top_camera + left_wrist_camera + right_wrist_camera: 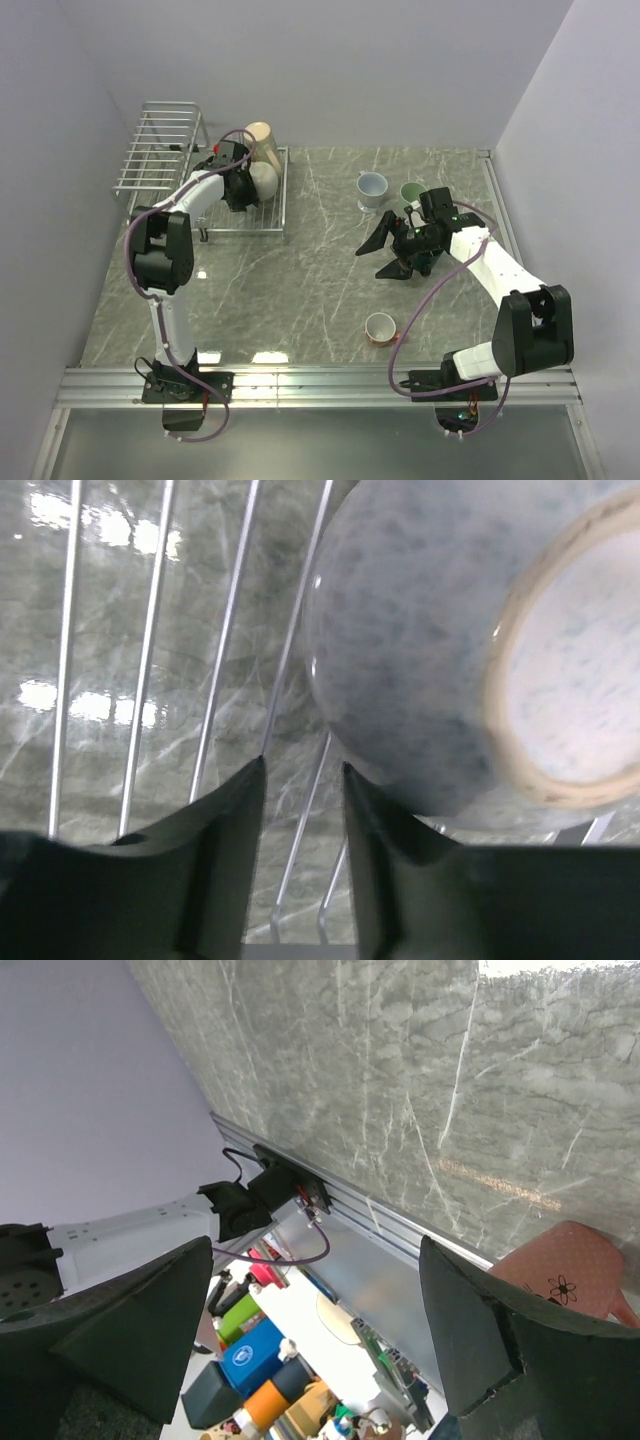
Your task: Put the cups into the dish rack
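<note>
I should move my right gripper outward, then down to the pale blue cup's rim [386, 187] on the green cup's side, because a finger can fit inside the pale blue cup's opening.
The dish rack [160, 150] stands at the far left, its wires [150, 650] passing under my left gripper. In its tray a cream-white bowl [264, 180] lies bottom outward [450, 650], with a taller beige cup [261, 138] behind it. My left gripper [240, 193] [303, 765] is low over the tray, slightly open, with only rack wire in the gap; its right finger is against the cream cup. On the table are a pale blue cup [372, 188], a pale green cup [411, 193] partly behind my right arm, and a small orange-red cup [380, 327] [565, 1270]. My right gripper [380, 257] [315, 1250] hangs wide open and empty.
Grey marble table [310, 260] with white walls on three sides. An aluminium rail [320, 385] runs along the near edge and carries both arm bases. The right wrist view looks past that rail [330, 1220] at clutter beyond the table.
</note>
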Robot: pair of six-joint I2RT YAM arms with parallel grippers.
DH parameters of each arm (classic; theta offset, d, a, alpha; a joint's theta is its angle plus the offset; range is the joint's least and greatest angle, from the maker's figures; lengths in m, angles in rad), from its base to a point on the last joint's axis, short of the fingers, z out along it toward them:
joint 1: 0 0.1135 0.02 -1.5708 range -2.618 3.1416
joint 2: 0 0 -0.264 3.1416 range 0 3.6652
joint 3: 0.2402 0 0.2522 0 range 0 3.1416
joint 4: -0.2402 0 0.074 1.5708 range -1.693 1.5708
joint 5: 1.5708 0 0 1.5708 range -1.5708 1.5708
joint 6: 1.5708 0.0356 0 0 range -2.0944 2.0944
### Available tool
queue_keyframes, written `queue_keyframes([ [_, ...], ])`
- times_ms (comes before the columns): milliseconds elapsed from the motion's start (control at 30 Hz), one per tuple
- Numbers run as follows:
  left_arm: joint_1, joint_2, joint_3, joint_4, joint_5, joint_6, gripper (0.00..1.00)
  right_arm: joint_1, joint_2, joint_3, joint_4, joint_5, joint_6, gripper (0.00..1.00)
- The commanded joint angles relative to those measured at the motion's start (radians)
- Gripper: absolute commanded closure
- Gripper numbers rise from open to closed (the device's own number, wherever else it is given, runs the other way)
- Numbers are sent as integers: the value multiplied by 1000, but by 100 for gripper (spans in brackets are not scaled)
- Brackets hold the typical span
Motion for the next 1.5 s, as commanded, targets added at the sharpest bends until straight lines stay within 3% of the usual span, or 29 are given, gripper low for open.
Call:
queue_keyframes([
  [0,-13,15,52,35,56,5,54,1,5,37,28,1,5,10],
  [33,-16,18,54,36,61,0,41,0,6,38,28,3,3,10],
  [200,-18,-11,21,20,41,-38,26,0,16,55,25,-3,-5,10],
  [233,-18,-22,11,17,41,-43,19,0,16,61,22,-3,-6,10],
  [433,-16,-129,-75,8,-29,-55,3,0,14,81,11,-9,-15,10],
  [667,-16,-240,-85,-40,-48,-71,1,0,17,150,-35,20,-32,10],
  [867,-16,-369,-60,-87,-34,-89,1,0,68,346,-119,156,-31,10],
  [1167,-68,-501,-173,-58,29,-150,2,0,406,822,-353,614,-34,18],
  [1267,-78,-533,-219,-55,42,-152,2,0,534,1026,-432,690,-29,21],
  [1467,-78,-571,-285,-44,52,-138,2,16,661,1121,-430,721,11,23],
])
